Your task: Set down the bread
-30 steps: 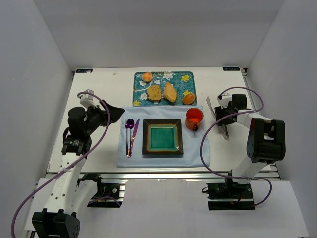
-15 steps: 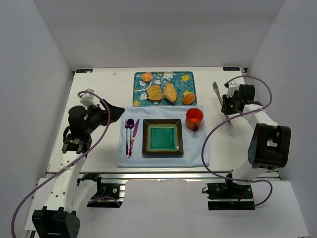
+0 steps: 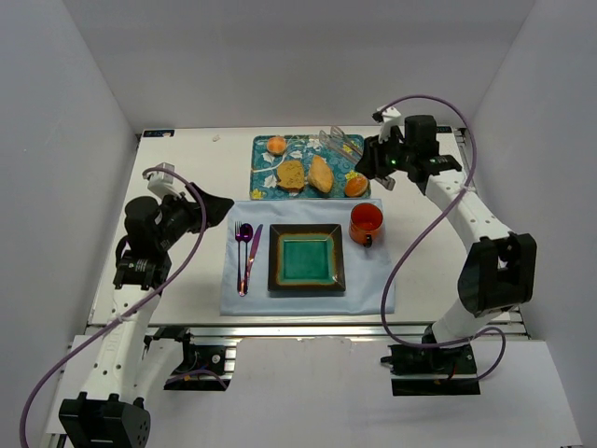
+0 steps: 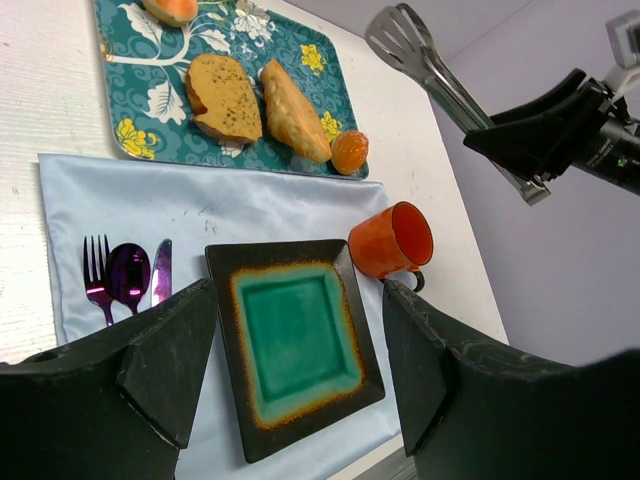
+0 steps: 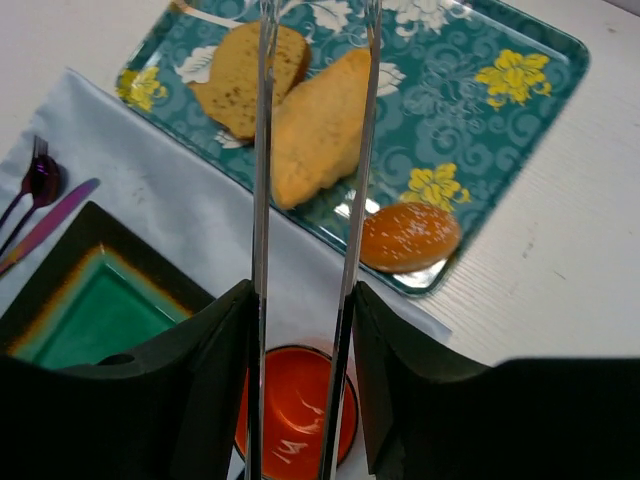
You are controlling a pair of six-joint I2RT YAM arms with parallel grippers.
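I will next lower the open tongs with my right gripper, to the left in the top view, around the bread's near edge below, and close them.
The bread is a flat golden-brown slice lying on the teal flowered tray at the back. It also shows in the left wrist view and in the right wrist view. My right gripper is shut on metal tongs and holds them above the tray's right half. The tong arms stand apart and point toward the bread and the roll. My left gripper is open and empty, left of the cloth; its jaws frame the teal square plate.
A tan oval roll lies right of the bread. Orange buns sit at the tray's back left and front right. An orange mug stands right of the plate. A purple fork, spoon and knife lie on the light blue cloth.
My right arm has swung from the table's right side up and to the left, carrying the tongs over the tray's right half. The left arm has barely moved.
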